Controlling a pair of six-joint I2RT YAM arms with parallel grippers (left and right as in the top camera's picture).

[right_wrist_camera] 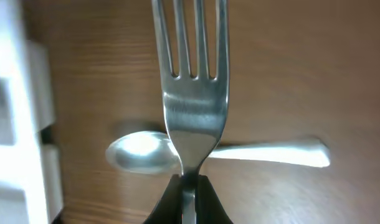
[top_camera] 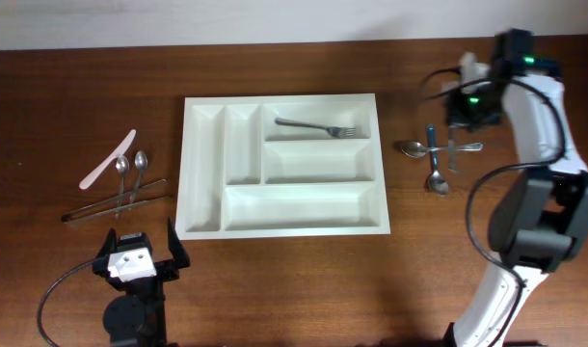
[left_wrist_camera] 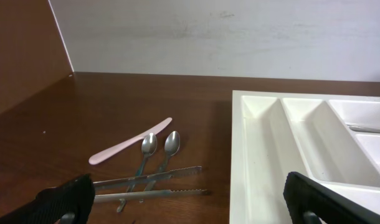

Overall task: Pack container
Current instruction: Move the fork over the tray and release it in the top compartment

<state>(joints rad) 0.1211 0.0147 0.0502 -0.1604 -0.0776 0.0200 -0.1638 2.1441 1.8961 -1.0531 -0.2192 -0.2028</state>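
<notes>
My right gripper holds the second fork. It will next move the fork to the left in the overhead view, turning on the way, over the section of the container already holding a fork (top_camera: 318, 121), and let go.
The white five-compartment container (top_camera: 205, 169) lies mid-table, and its left part also shows in the left wrist view (left_wrist_camera: 265, 162). One fork (top_camera: 318, 126) lies in its top right compartment. My right gripper (top_camera: 465, 108) is to the right of the container, shut on the handle of a second fork (right_wrist_camera: 191, 74). In the right wrist view the jaws (right_wrist_camera: 189, 186) hold this fork just above a spoon (right_wrist_camera: 140, 152) lying on the table. My left gripper (top_camera: 140, 255) is open and empty near the front edge, left of the container.
Left of the container lie a pink knife (top_camera: 108, 159), two spoons (top_camera: 130, 173) and metal tongs (top_camera: 116, 205). These also show in the left wrist view: knife (left_wrist_camera: 129, 149), tongs (left_wrist_camera: 146, 186). On the right lie a steel spoon (top_camera: 412, 148) and a blue-handled spoon (top_camera: 435, 169).
</notes>
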